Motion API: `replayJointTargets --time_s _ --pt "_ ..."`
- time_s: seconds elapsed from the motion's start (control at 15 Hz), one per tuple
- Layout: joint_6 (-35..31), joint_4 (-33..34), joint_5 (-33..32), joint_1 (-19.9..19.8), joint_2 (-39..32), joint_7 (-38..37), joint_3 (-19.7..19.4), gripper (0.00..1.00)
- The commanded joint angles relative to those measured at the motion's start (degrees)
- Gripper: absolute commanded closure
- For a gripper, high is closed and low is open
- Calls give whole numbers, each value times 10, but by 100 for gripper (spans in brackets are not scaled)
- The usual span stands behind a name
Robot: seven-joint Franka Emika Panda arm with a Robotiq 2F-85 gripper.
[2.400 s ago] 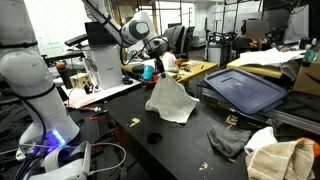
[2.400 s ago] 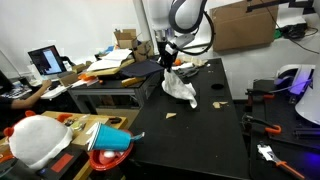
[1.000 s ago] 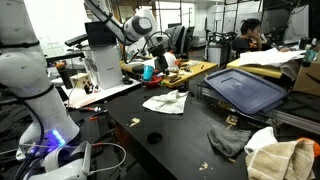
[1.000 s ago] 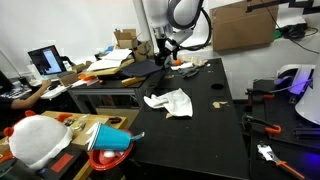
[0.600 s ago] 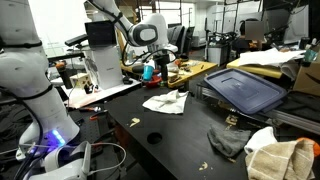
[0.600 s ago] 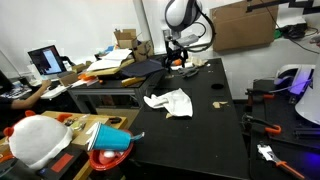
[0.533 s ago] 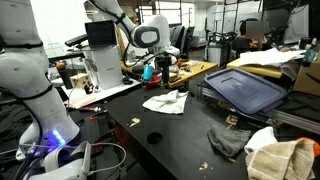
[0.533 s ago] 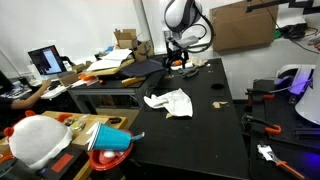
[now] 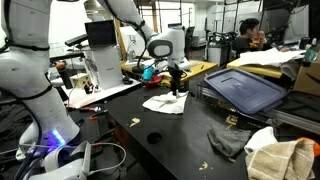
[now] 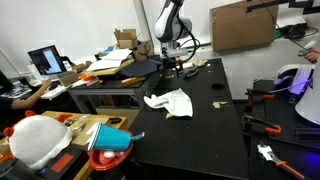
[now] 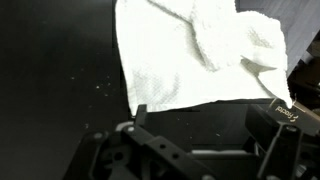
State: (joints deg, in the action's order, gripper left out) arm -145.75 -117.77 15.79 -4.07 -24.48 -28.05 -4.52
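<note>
My gripper needs to move over the white towel next and go down onto the raised fold (image 9: 175, 99) (image 11: 214, 58), because the fold is below it, toward the top edge of the wrist view.
A white towel (image 9: 165, 102) (image 10: 170, 102) lies crumpled flat on the black table (image 9: 170, 140) (image 10: 200, 140) in both exterior views. My gripper (image 9: 176, 84) (image 10: 170, 71) hangs well above the table, roughly over the towel, pointing down, clear of the cloth. In the wrist view the towel (image 11: 195, 50) fills the upper half. My gripper (image 11: 205, 125) stands open below it, with only bare black table between the fingers (image 11: 140, 115).
A dark blue bin lid (image 9: 245, 90), a grey rag (image 9: 228, 142) and a beige towel (image 9: 280, 160) lie on the table. A white robot base (image 9: 51, 134) stands at one side. A cluttered side desk (image 10: 110, 80) and a red-and-teal bowl (image 10: 110, 140) border the table.
The towel that hung from my gripper now lies on the table. In the last second the open gripper has swung across to roughly over the towel.
</note>
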Motion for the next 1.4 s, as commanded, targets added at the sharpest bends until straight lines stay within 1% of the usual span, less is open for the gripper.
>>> replayJointTargets --time_s 0.0,0.4,0.87,0.93,1.0,1.07,1.27,1.33 --pt "13 66 49 -10 -58 17 17 0" --pt "27 107 83 -9 -120 10 28 0" --pt "41 128 106 -9 -146 6 40 0" --pt "43 127 110 -10 -146 8 42 25" --pt "46 127 112 -10 -147 8 44 26" --pt "52 125 116 -10 -147 7 45 32" --pt "61 120 126 -10 -147 8 48 58" --pt "62 119 128 -9 -147 8 49 65"
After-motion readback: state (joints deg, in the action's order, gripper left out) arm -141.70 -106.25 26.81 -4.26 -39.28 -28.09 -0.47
